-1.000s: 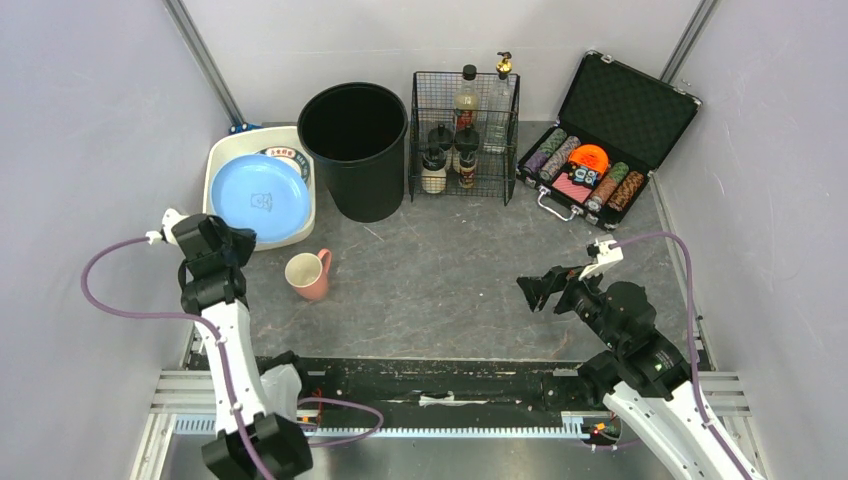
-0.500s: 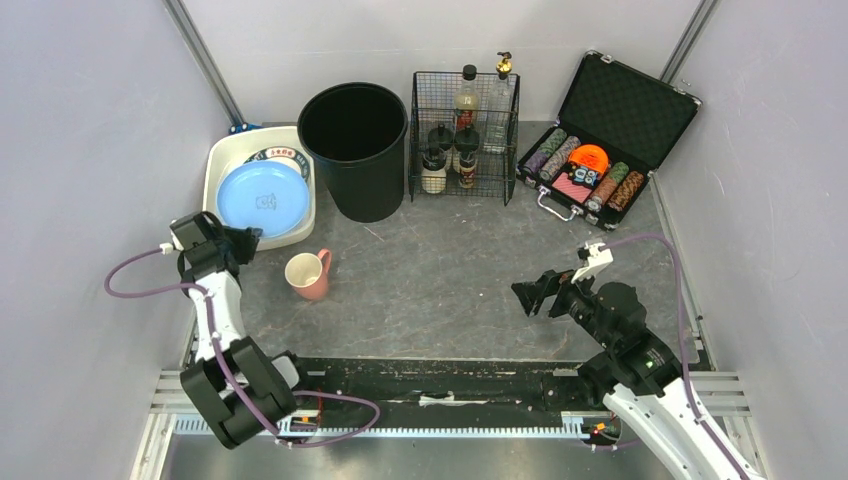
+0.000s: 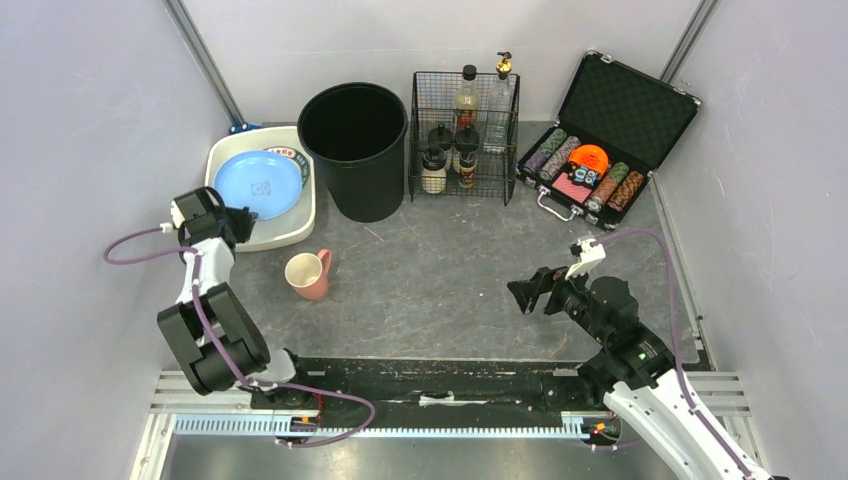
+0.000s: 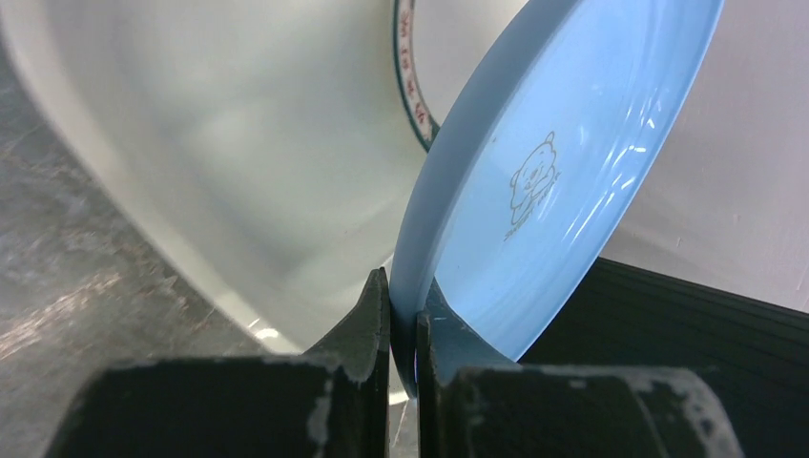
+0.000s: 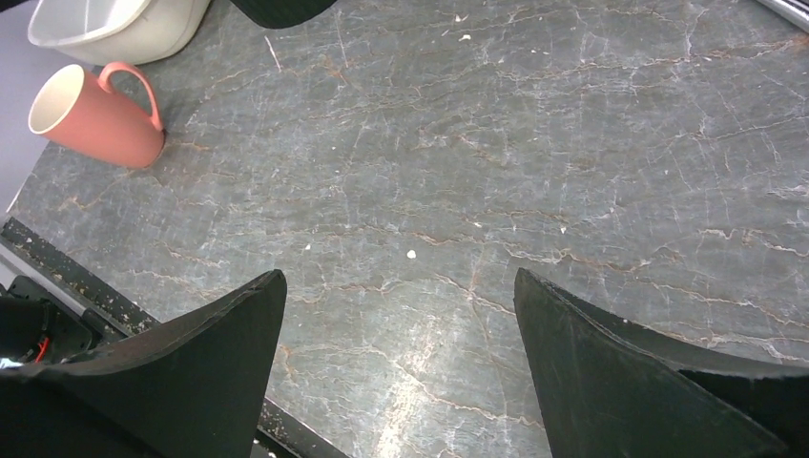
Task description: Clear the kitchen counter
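The light blue plate still hangs above the patterned plate in the white tub, so my left gripper needs to go down, outward and toward the black bin.
The kitchen counter is a dark grey mottled slab. My left gripper is shut on the near rim of a light blue plate, which tilts inside a white tub at the back left; the wrist view shows my jaws pinching the plate over the tub. A pink mug stands upright on the counter, also in the right wrist view. My right gripper is open and empty above the counter at the right.
A black bin stands at the back beside a wire rack of bottles. An open black case of poker chips sits at the back right. A black rail runs along the near edge.
My left arm has swung back and lowered, carrying the blue plate further back into the white tub, now tilted. My right gripper has drifted slightly left and nearer.
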Controlling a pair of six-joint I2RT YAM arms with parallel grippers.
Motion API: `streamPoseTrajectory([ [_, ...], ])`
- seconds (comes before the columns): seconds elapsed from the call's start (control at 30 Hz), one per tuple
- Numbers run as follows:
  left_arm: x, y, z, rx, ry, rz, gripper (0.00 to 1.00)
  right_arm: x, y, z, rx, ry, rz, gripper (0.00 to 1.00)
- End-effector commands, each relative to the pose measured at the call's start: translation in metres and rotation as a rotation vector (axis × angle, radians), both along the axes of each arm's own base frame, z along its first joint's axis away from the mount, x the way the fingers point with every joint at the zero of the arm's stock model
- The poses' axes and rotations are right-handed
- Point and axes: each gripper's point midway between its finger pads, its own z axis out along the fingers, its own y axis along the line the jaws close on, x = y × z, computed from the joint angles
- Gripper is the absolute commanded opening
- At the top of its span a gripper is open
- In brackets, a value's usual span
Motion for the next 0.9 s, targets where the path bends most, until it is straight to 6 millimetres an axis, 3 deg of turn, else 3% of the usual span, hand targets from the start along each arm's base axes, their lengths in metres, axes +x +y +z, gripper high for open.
streamPoseTrajectory([
  [0.0, 0.038, 0.012, 0.026, 0.062, -0.084, 0.026, 0.02, 0.005, 0.005, 0.002, -0.003, -0.030, 0.023, 0.92],
  [0.33, 0.080, 0.009, 0.005, 0.060, -0.044, 0.044, 0.02, 0.012, 0.008, -0.009, -0.043, -0.013, 0.031, 0.92],
  [0.63, 0.099, 0.026, -0.020, 0.079, -0.007, 0.123, 0.02, 0.019, 0.011, -0.025, -0.084, 0.010, 0.041, 0.92],
  [0.87, 0.118, 0.031, -0.033, 0.062, 0.000, 0.118, 0.02, 0.025, 0.015, -0.027, -0.083, 0.010, 0.043, 0.92],
])
